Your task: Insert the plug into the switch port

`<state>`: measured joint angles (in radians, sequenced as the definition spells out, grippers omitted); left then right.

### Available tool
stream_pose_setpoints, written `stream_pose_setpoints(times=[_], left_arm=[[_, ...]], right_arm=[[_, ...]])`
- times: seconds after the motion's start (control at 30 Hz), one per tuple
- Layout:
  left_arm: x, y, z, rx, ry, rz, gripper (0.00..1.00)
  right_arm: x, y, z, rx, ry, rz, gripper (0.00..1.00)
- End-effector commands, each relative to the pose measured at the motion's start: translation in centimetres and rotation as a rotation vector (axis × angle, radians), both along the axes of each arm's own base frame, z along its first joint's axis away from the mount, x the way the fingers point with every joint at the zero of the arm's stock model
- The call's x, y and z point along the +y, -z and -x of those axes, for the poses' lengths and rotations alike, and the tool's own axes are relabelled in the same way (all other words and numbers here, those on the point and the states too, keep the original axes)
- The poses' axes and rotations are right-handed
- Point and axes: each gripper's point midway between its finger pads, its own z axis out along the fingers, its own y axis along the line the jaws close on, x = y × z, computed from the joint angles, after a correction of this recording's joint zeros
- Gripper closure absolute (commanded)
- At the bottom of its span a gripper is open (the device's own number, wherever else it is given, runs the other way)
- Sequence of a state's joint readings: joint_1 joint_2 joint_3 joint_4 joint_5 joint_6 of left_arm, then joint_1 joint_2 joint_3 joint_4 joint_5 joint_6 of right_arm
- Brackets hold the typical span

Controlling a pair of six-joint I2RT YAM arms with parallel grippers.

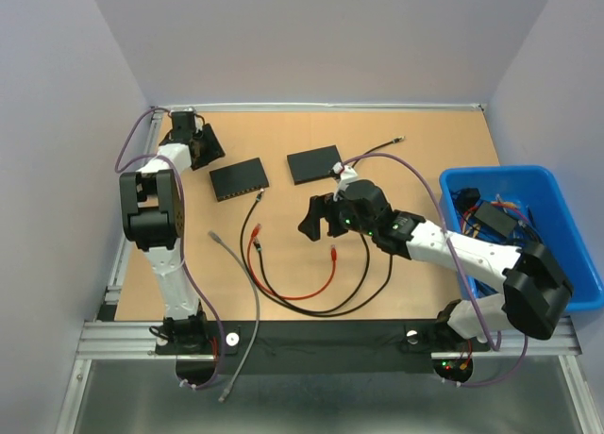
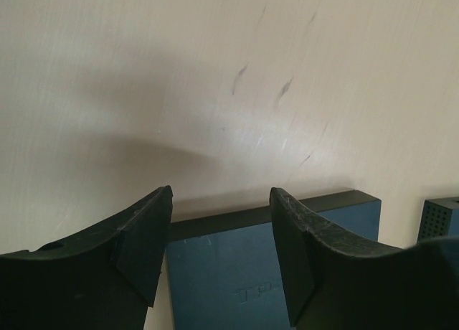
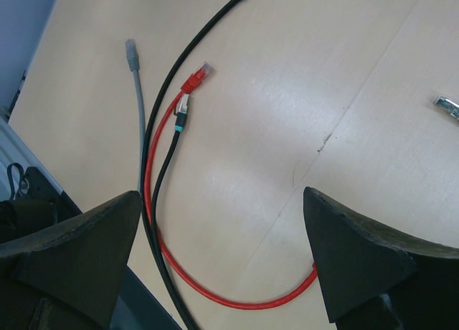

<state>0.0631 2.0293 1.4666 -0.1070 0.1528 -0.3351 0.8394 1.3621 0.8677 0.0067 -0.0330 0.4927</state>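
My right gripper goes to the left in the top view next and down onto the far teal-banded plug (image 1: 260, 196), because it is the closest to a switch's ports.
Two black switches lie at the back of the table, the left switch (image 1: 238, 179) and the right switch (image 1: 314, 164). My left gripper (image 1: 209, 149) is open and empty, hovering by the left switch's back left corner. In the left wrist view that switch (image 2: 237, 272) shows between the gripper's (image 2: 222, 201) spread fingers. My right gripper (image 1: 314, 223) is open and empty above the table's middle. In its wrist view the gripper (image 3: 222, 201) frames a red cable (image 3: 215, 294), with its red plug (image 3: 199, 74) farther out. The cable's other red plug (image 1: 333, 253) lies below the gripper.
Black cables (image 1: 311, 307) loop over the front of the table; one teal-banded plug (image 3: 179, 118) lies next to the red plug. A grey cable (image 1: 226, 250) with its plug (image 3: 131, 54) lies at the left. A blue bin (image 1: 557, 193) of cables stands at the right.
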Motion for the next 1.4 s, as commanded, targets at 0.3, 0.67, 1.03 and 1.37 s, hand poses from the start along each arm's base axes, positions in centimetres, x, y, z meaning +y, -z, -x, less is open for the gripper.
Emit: stream_pose_setpoints(times=[0.3, 0.67, 1.03, 1.37], left_arm=[[-2.0, 0.5, -0.2, 0.027, 0.067, -0.029, 0.33], [-3.2, 1.6, 3.4, 0.092, 0.055, 0.006, 0.34], [-5.1, 0.5, 7.5, 0.088, 0.060, 0.022, 0.34], [-4.7, -1.2, 9.7, 0.065, 0.041, -0.023, 0.34]], right_arm=[[-0.2, -0.8, 0.3, -0.032, 0.001, -0.021, 0.01], [-0.9, -1.1, 1.0, -0.027, 0.005, -0.035, 0.01], [-1.6, -1.2, 1.8, -0.018, 0.006, -0.042, 0.01], [-0.6, 1.5, 1.7, 0.084, 0.006, 0.005, 0.01]])
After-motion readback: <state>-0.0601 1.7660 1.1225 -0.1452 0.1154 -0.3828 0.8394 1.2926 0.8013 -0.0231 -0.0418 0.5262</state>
